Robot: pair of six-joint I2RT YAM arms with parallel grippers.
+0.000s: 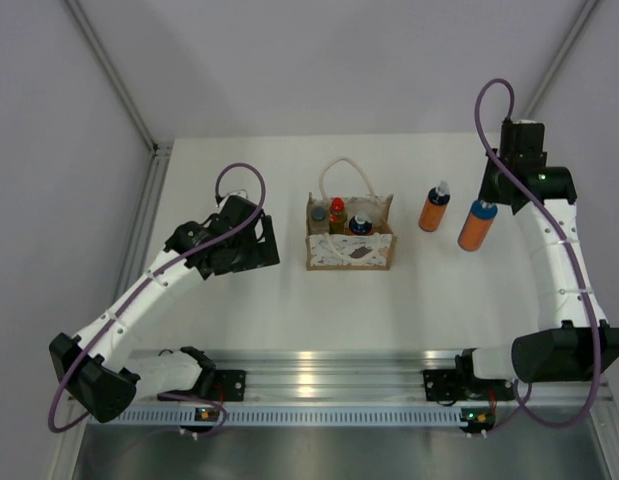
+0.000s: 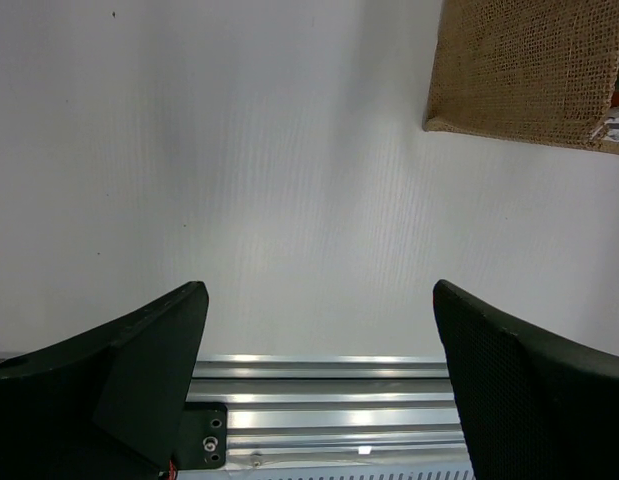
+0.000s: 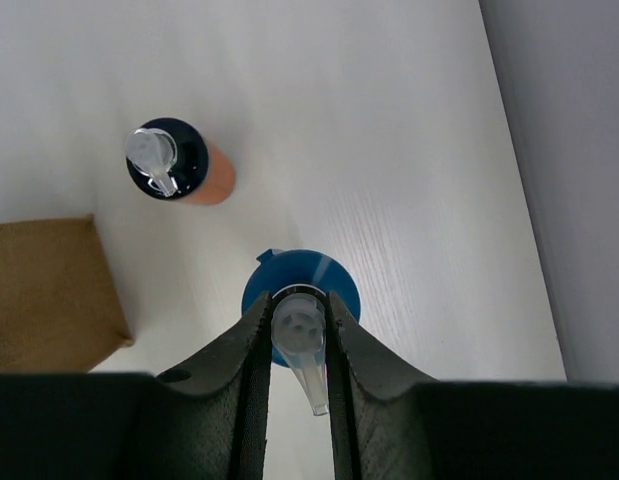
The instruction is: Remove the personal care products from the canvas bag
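Observation:
I will lower my right gripper next and move it slightly outward toward the standing dark-capped bottle, because the blue-capped bottle (image 1: pixel 475 229) still hangs above the table.
The canvas bag (image 1: pixel 351 251) stands upright mid-table with a cream, grey-capped bottle (image 1: pixel 317 213), a yellow, red-capped bottle (image 1: pixel 337 210) and a dark-blue-capped bottle (image 1: pixel 360 225) inside. An orange bottle with a dark cap (image 1: pixel 434 211) stands on the table right of the bag; it also shows in the right wrist view (image 3: pixel 176 167). My right gripper (image 3: pixel 297 312) is shut on the clear pump of an orange, blue-capped bottle (image 1: pixel 475 229), right of the dark-capped one. My left gripper (image 2: pixel 319 300) is open and empty, left of the bag (image 2: pixel 529 65).
An aluminium rail (image 1: pixel 319 372) runs along the near table edge, below my left gripper (image 1: pixel 257 240). Grey walls close the table at the left, back and right (image 3: pixel 559 150). The bag's rope handles (image 1: pixel 347 172) loop up behind it.

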